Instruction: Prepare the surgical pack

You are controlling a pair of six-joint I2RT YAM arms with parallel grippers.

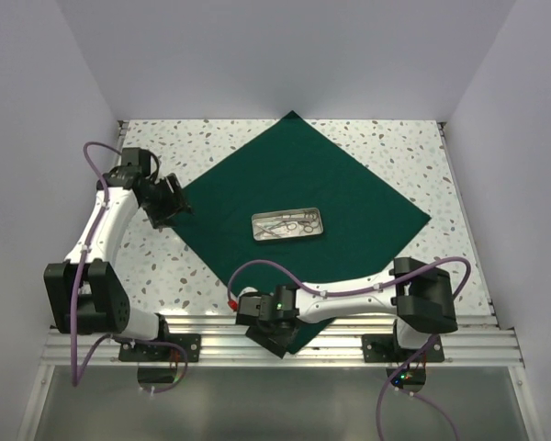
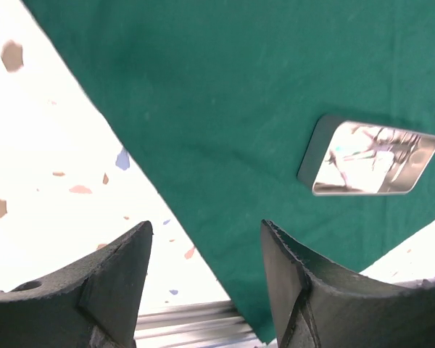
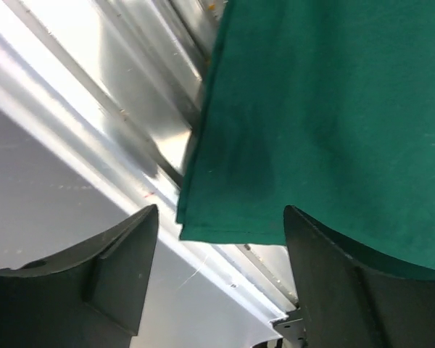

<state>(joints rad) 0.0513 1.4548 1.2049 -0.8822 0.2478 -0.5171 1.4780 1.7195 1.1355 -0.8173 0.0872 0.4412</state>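
I should lower the open fingers of my right gripper around the tip of the drape's near corner (image 1: 297, 349) (image 3: 196, 226) below it and close them where the corner hangs over the bar.
The surgical pack is a dark green drape (image 1: 303, 184) spread as a diamond on the speckled table, with a small steel tray (image 1: 287, 224) of silver instruments at its middle. In the left wrist view the drape (image 2: 261, 87) fills the upper right and the tray (image 2: 368, 156) lies on it. My left gripper (image 1: 173, 200) hovers open at the drape's left corner, nothing between its fingers (image 2: 206, 254). My right gripper (image 1: 274, 333) stands open over the drape's near corner (image 3: 225, 217), which overhangs the aluminium rail; the cloth lies between the fingers without being pinched.
An aluminium rail (image 1: 285, 344) runs along the table's near edge under the arm bases. White walls close in the table at the left, back and right. Purple cables (image 1: 285, 266) loop above both arms.
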